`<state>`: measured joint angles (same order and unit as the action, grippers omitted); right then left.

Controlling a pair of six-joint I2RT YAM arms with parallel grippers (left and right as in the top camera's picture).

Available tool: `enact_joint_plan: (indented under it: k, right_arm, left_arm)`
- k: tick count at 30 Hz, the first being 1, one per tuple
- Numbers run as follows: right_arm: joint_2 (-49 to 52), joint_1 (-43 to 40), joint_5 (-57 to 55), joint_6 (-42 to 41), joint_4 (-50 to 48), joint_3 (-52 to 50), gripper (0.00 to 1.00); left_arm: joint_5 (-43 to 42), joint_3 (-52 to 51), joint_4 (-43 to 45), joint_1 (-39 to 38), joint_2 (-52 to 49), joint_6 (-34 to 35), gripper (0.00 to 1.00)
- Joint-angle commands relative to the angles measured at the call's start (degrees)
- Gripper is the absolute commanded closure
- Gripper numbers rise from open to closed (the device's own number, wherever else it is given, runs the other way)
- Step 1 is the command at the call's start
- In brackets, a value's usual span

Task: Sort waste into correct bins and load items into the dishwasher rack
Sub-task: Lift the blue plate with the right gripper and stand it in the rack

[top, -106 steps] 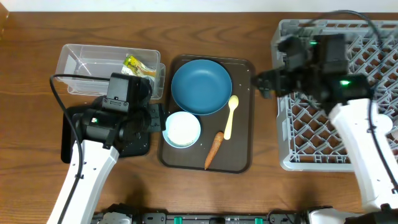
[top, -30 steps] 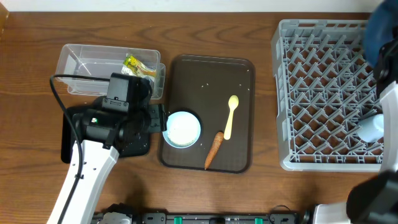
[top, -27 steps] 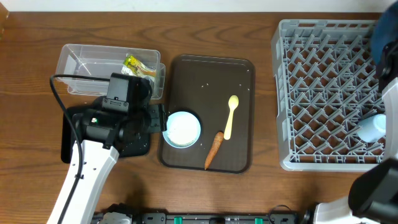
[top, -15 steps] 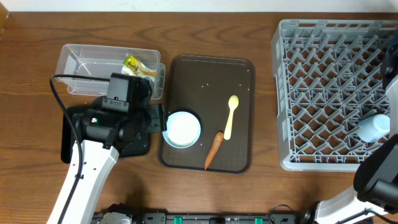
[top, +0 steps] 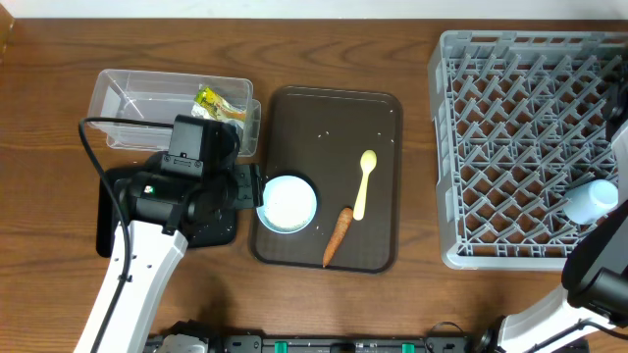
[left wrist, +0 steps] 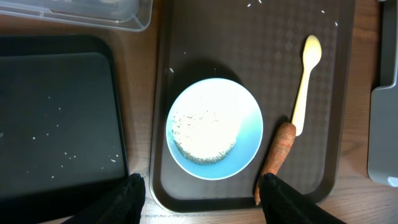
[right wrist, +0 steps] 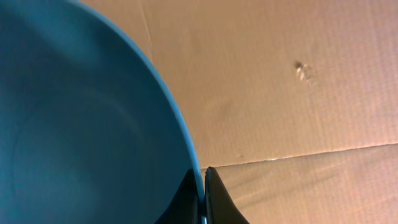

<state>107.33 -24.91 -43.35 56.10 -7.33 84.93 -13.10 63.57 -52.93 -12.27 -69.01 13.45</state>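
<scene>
The grey rack's slots beyond the light-blue cup are empty, so next I will move my right gripper down into them and release the large blue plate [right wrist: 81, 124].
My right gripper [right wrist: 201, 171] is shut on the rim of the large blue plate [right wrist: 81, 124], held at the right end of the grey rack; neither shows in the overhead view. My left gripper [left wrist: 205, 199] hangs open well above the left edge of the brown tray, beside a light-blue-rimmed bowl [left wrist: 214, 127] with white rice [left wrist: 204, 127] in it. Beside the bowl lie a pale yellow spoon [top: 363, 183] and an orange carrot [top: 338, 235]. A yellow-green wrapper [top: 218, 101] sits in the clear tub [top: 137, 98]. The grey rack [top: 510, 147] holds a light-blue cup [top: 594, 199].
The dark brown tray [top: 383, 118] lies mid-table with a few loose rice grains. The black bin [left wrist: 59, 118] sits left of it under my left arm, a few grains inside. The right arm's body [top: 601, 275] crosses the rack's near right corner.
The right arm took the blue plate off the tray and carried it right, out of the overhead view; in the last second it slid further off the edge. The left arm has not moved.
</scene>
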Motion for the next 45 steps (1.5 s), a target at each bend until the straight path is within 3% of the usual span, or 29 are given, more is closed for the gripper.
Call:
enact_joint_plan:
  k: [1, 8, 15, 18, 28, 29, 30, 31, 34, 45]
  right_arm:
    - [0.87, -0.31, -0.96, 0.31, -0.61, 0.04, 0.99]
    - [1.81, 0.22, 0.31, -2.91, 4.98, 0.02, 0.99]
    - [1.79, 1.53, -0.37, -14.01, 8.39, 0.02, 0.98]
    - [1.79, 3.21, -0.39, -18.34, 10.51, 0.02, 0.89]
    - [1.79, 8.20, -0.39, -21.73, 22.40, 0.02, 0.81]
    - [1.79, 8.46, -0.39, -23.30, 23.76, 0.02, 0.78]
    - [1.79, 8.48, -0.39, -24.55, 24.92, 0.02, 0.69]
    - [1.79, 8.48, -0.39, -26.08, 26.23, 0.02, 0.53]
    - [1.75, 8.37, -0.39, -28.92, 29.09, 0.02, 0.39]
    - [-4.35, 8.37, 0.87, -32.50, 30.29, 0.04, 0.12]
  left_arm:
    - [0.74, 0.68, -0.17, 0.00, 0.15, -0.31, 0.38]
    - [0.74, 0.68, -0.17, 0.00, 0.15, -0.33, 0.39]
    - [0.74, 0.68, -0.15, 0.00, 0.15, -0.33, 0.39]
    - [0.74, 0.68, -0.15, 0.00, 0.15, -0.31, 0.38]
    - [0.74, 0.68, -0.15, 0.00, 0.15, -0.33, 0.38]
    - [0.76, 0.68, -0.15, 0.00, 0.15, -0.33, 0.38]
    - [0.74, 0.68, -0.15, 0.00, 0.15, -0.33, 0.38]
    - [0.76, 0.68, -0.15, 0.00, 0.15, -0.33, 0.39]
    - [0.74, 0.68, -0.20, 0.00, 0.15, -0.33, 0.38]
    - [0.74, 0.68, -0.17, 0.00, 0.15, -0.33, 0.38]
